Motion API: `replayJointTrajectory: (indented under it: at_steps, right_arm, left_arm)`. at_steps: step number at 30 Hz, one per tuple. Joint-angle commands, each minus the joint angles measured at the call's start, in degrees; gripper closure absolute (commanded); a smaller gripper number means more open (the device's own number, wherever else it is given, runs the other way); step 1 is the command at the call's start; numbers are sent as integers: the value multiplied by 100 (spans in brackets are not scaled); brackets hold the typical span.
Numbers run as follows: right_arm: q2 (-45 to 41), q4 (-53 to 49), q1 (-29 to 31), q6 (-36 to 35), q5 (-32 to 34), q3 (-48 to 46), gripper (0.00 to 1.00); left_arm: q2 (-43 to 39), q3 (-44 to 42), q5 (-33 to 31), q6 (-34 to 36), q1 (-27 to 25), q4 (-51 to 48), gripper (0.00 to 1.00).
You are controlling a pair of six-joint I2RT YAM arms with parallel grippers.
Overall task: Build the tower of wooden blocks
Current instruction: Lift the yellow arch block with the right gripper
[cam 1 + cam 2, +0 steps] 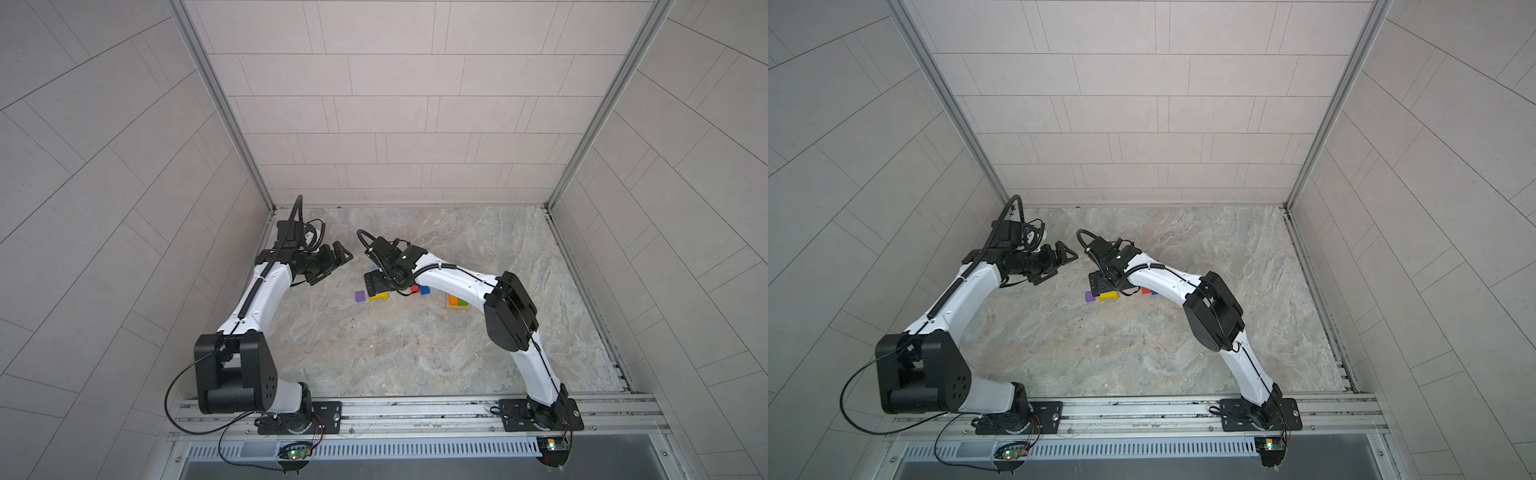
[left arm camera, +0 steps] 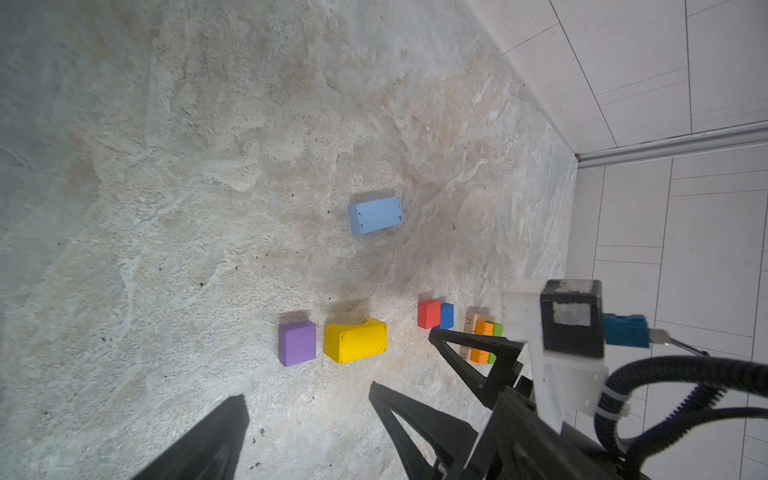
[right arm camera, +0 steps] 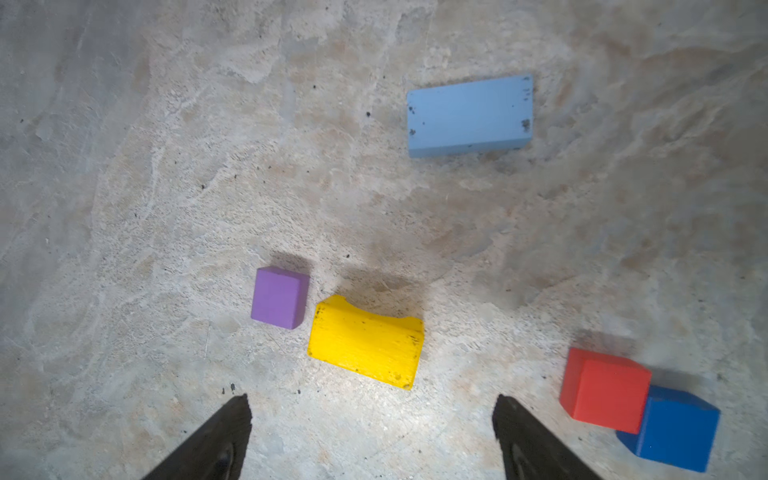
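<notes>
The right gripper moves down next, one finger into the gap between the purple cube and the yellow brick [image 1: 379, 296] [image 3: 365, 343]. It then closes across the brick's ends, as the two sit near each other.
Loose wood blocks lie mid-table: a purple cube [image 3: 279, 298], a notched yellow brick [image 3: 365, 343], a light-blue brick [image 3: 469, 115], and a red cube [image 3: 604, 390] touching a blue cube [image 3: 675, 430]. In both top views the purple cube [image 1: 360, 296] and yellow brick [image 1: 379, 296] lie left of the red cube [image 1: 414, 289]. The tower [image 1: 457, 302] is a tan base with orange and green bricks. My right gripper [image 3: 372, 399] hangs open and empty above the table, beside the yellow brick. My left gripper [image 1: 334, 268] is open and empty, raised left of the blocks.
The marble table [image 1: 415, 353] is boxed in by tiled walls at the back and both sides. A metal rail [image 1: 415, 409] carrying both arm bases runs along the front. The right arm's elbow [image 1: 509, 311] hangs close beside the tower and covers most of it in a top view.
</notes>
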Motion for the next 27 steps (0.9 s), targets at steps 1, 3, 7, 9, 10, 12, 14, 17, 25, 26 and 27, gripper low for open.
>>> replayJointTrajectory:
  at_steps: [1,3,7,9,10,12,14,17,25,26,27]
  right_arm:
    - [355,-344,75,259,187,230,7]
    - [478,-405,99,301,230,354,7]
    - [651,-359,127,401,305,454,7]
    - [730,-355,130,448,350,513,6]
    - [769,-349,131,453,361,553,6]
    - [825,-327,139,474,412,581,6]
    - [888,-328,143,478,447,633,6]
    - [962,-326,148,483,526,690,6]
    - [1122,-398,161,459,555,816,14]
    - [1121,-402,161,437,564,825,17]
    - [1121,-417,161,411,564,823,20]
  left_arm:
    - [-149,-78,47,-20,54,64,1]
    - [-151,-80,68,-28,60,72,2]
    - [-154,-97,107,-36,72,98,2]
    - [-162,-97,121,-46,66,122,2]
    - [-147,-97,138,-45,69,123,2]
    - [-134,-97,166,-47,72,124,2]
    - [-134,-106,183,-63,77,132,2]
    - [-144,-106,192,-59,78,133,2]
    - [-117,-108,232,-63,80,142,2]
    - [-112,-107,237,-63,82,152,2]
    - [-111,-107,236,-67,81,155,3]
